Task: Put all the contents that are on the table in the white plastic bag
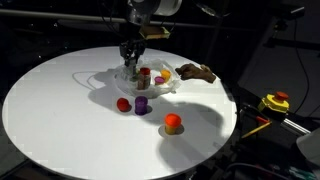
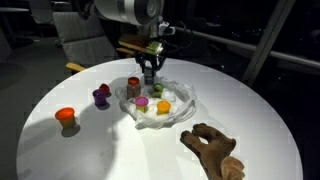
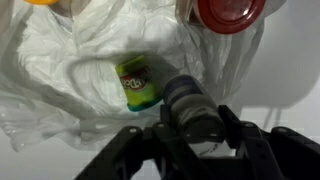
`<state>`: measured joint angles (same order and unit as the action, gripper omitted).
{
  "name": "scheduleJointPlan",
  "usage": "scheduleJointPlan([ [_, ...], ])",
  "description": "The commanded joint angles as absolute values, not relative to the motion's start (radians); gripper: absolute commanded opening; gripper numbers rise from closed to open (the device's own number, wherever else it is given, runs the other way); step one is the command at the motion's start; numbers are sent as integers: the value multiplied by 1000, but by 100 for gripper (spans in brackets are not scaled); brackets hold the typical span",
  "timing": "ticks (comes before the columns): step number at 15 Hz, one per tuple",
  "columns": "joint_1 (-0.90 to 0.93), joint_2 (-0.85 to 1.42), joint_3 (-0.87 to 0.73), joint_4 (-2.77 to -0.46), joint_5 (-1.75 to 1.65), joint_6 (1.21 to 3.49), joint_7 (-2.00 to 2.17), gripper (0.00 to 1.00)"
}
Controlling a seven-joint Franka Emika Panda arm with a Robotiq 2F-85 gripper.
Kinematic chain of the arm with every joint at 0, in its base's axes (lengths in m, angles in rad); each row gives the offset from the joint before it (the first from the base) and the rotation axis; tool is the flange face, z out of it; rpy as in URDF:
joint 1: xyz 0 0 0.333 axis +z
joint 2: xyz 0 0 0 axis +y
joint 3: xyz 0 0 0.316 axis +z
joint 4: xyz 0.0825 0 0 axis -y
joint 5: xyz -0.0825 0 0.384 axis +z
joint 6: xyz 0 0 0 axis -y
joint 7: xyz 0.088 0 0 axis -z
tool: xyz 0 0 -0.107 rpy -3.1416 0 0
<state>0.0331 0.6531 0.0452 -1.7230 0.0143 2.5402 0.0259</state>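
The grey bottle already hangs over the bag, so my gripper should next lower it a little into the white bag (image 1: pixel 131 74) beside the green-labelled item and let it go.
My gripper (image 3: pixel 190 125) is shut on a small grey bottle (image 3: pixel 186 100) and holds it over the open white plastic bag (image 3: pixel 70 70), which lies on the round white table (image 1: pixel 60 120). In both exterior views the gripper (image 1: pixel 130 52) (image 2: pixel 150 68) hangs just above the bag (image 1: pixel 118 82) (image 2: pixel 178 100). A green-labelled item (image 3: pixel 135 82) lies inside the bag. A red-lidded jar (image 3: pixel 230 12) (image 2: pixel 133 85) stands at the bag's edge. On the table outside the bag are a red ball (image 1: pixel 123 104), a purple cup (image 1: pixel 142 104) (image 2: pixel 101 96), an orange-lidded jar (image 1: pixel 172 123) (image 2: pixel 66 116) and a brown lumpy piece (image 1: pixel 195 72) (image 2: pixel 213 150).
A yellow and red device (image 1: pixel 274 101) sits off the table's edge in an exterior view. Chairs (image 2: pixel 85 40) stand behind the table. Small yellow and orange items (image 2: pixel 162 105) rest in the bag's folds.
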Motion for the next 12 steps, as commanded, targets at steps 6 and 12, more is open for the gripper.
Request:
scheduleJointPlan([
  [6,1,685,67,-1703,81,2506,7,26],
  [12,26,612,68,-1773,75,2540,23,100],
])
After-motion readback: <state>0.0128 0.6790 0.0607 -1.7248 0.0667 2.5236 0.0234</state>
